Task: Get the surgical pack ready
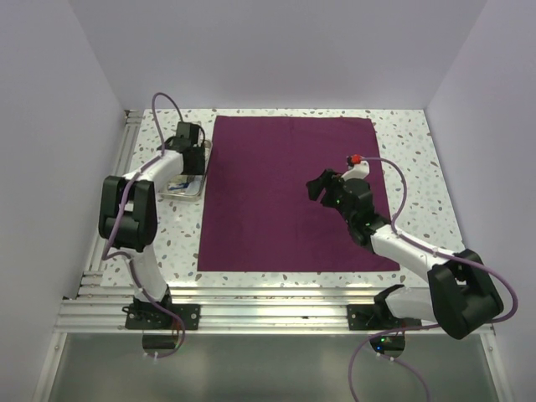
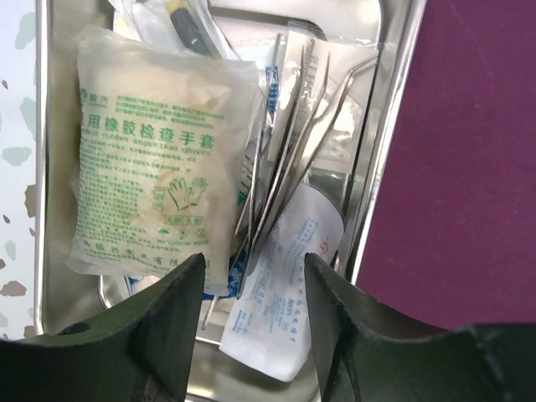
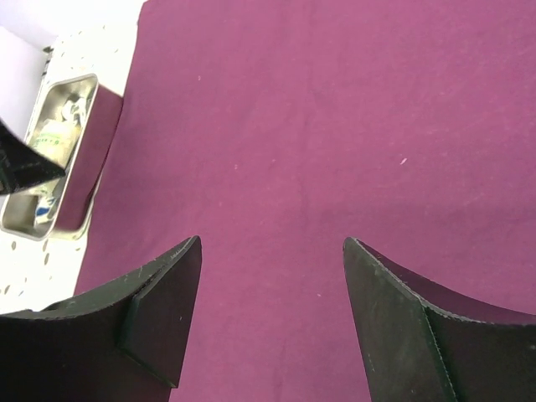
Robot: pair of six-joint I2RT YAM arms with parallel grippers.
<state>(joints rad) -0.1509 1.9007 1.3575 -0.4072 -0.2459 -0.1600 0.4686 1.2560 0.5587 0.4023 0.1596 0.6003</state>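
My left gripper shifts toward the cloth next, turns slightly and lowers onto the tray's cloth-side rim point(image 1: 206, 172) point(image 2: 373, 191), which slants past outside my open fingers.
The surgical pack's purple-maroon cloth point(image 1: 285, 193) lies flat and unfolded across the middle of the table. Its steel tray point(image 1: 189, 195) stands on the bare table against the cloth's left edge. In the tray lie a glove sachet point(image 2: 151, 159), steel forceps point(image 2: 289, 142) and a small white sachet point(image 2: 289, 310). My left gripper point(image 2: 254, 260) hangs open just above the tray's contents, holding nothing. My right gripper point(image 3: 271, 243) hovers open over the right half of the cloth point(image 3: 335, 126), with nothing between its fingers.
The tabletop is speckled white, with an aluminium rail point(image 1: 251, 311) along the near edge. White walls close in the left, back and right sides. The tray's right wall point(image 2: 394, 109) sits right beside the cloth point(image 2: 469, 151).
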